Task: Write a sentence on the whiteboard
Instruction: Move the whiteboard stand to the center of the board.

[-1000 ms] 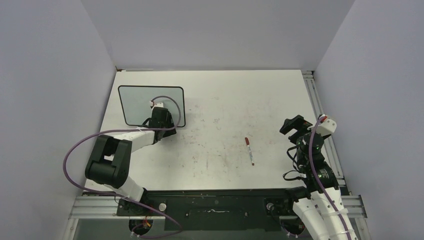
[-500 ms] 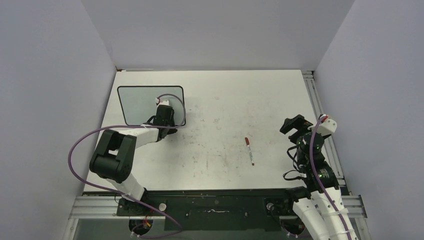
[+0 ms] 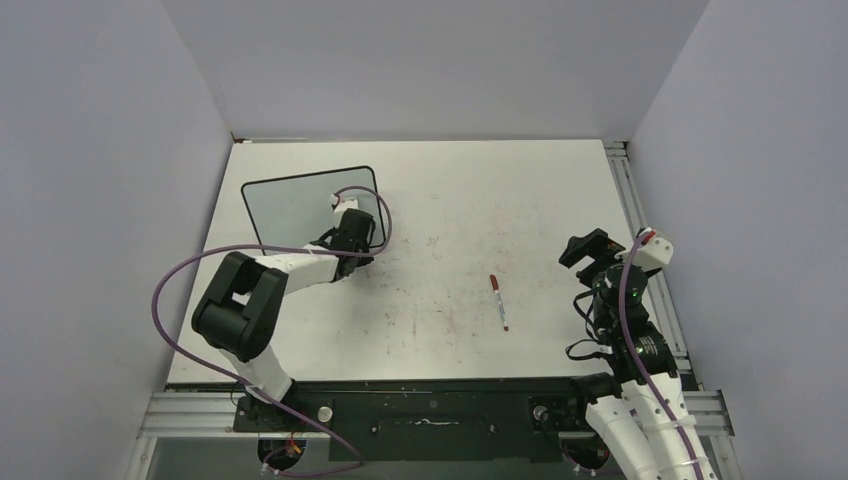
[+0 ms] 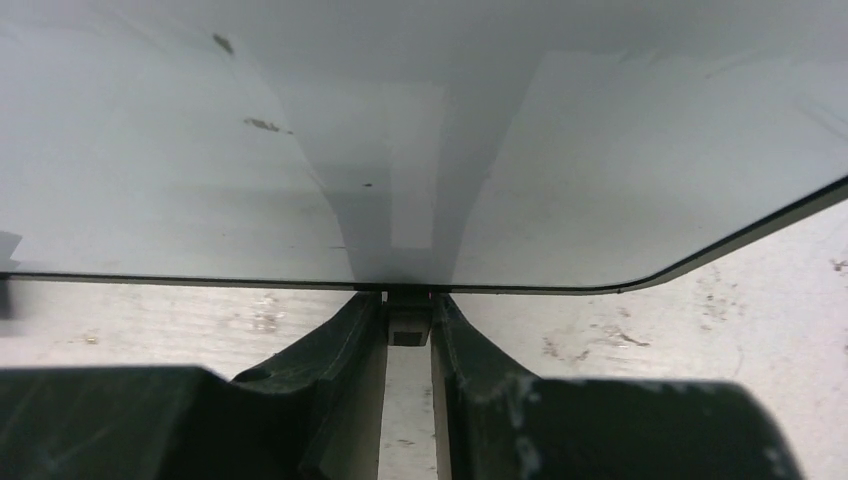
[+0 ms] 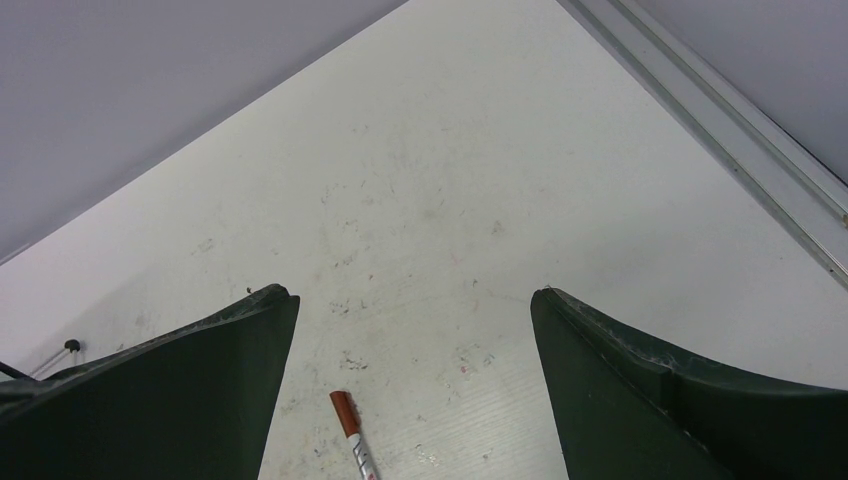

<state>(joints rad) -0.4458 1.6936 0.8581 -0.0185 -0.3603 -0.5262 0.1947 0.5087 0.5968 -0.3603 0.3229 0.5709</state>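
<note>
My right gripper will move across and down onto the marker pen's white body point(image 3: 502, 311) point(image 5: 363, 458), because the pen is below the gripper's fingers and to their left in the top view.
The whiteboard point(image 3: 300, 203) lies flat at the table's far left, a pale glossy board in a thin black frame, turned slightly askew. Its surface fills the upper part of the left wrist view point(image 4: 200, 150), and no sentence shows on it in any view. My left gripper point(image 3: 351, 238) is at the board's near right edge, its jaws point(image 4: 408, 310) shut on a small block under that edge. My right gripper point(image 3: 590, 250) hovers at the right side, open and holding nothing point(image 5: 415, 295). A white marker pen with a red cap point(image 3: 499, 301) lies left of it, seen too in the right wrist view point(image 5: 350, 425).
Faint old ink smudges mark the white table point(image 3: 450, 220). Grey walls stand close on three sides. A metal rail point(image 3: 640, 230) runs along the table's right edge, just behind my right arm.
My left gripper closed on the whiteboard's near edge and moved right; the board shifted right with it and turned slightly. The right arm and the marker stayed still.
</note>
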